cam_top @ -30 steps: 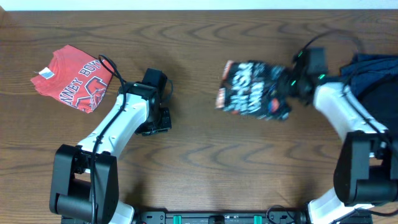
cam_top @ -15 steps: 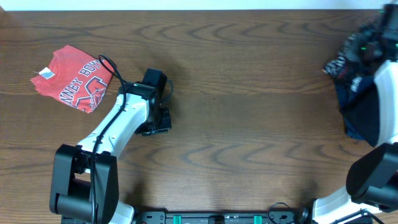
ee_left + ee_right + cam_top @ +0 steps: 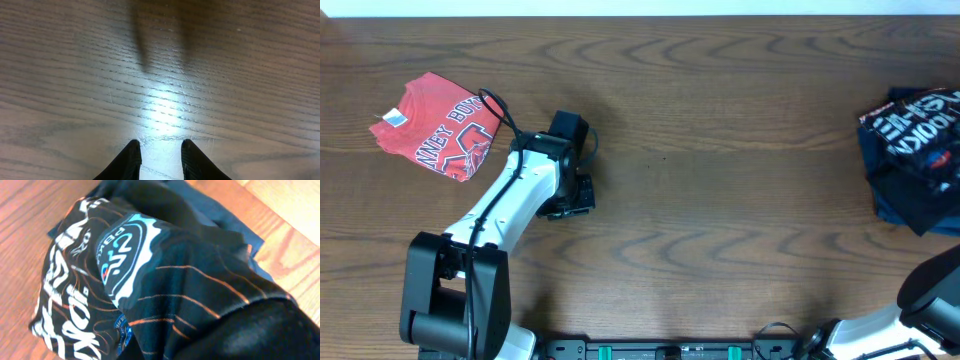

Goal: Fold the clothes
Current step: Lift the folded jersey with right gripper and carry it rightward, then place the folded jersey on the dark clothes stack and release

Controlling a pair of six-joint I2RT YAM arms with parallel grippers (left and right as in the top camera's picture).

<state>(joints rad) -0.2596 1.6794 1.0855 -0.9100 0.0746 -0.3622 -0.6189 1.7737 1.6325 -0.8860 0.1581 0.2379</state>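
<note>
The lettered part already rests on the dark pile below, so I next draw my right gripper slightly back and release the bunched jersey over it.
The black jersey (image 3: 918, 130) with white lettering lies folded on a dark pile at the table's right edge. It fills the right wrist view, where the jersey (image 3: 100, 280) bunches up toward the bottom of the frame. My right gripper is outside the overhead view and its fingers are hidden by cloth; it is shut on that jersey. A red tee (image 3: 438, 125) with white letters lies crumpled at far left. My left gripper (image 3: 570, 195) hovers right of the tee. The left gripper (image 3: 160, 146) is open over bare wood, holding nothing.
Plain navy pieces (image 3: 900, 205) lie under the jersey, and navy cloth (image 3: 220, 215) shows behind it. The wooden table (image 3: 720, 200) stretches between the arms. The left arm (image 3: 510, 215) slants up from the front left. Its cable (image 3: 498, 110) loops over the tee's right edge.
My right arm carried the black jersey from the table's middle right to the pile at the right edge and its gripper left the overhead view. The left arm has not moved.
</note>
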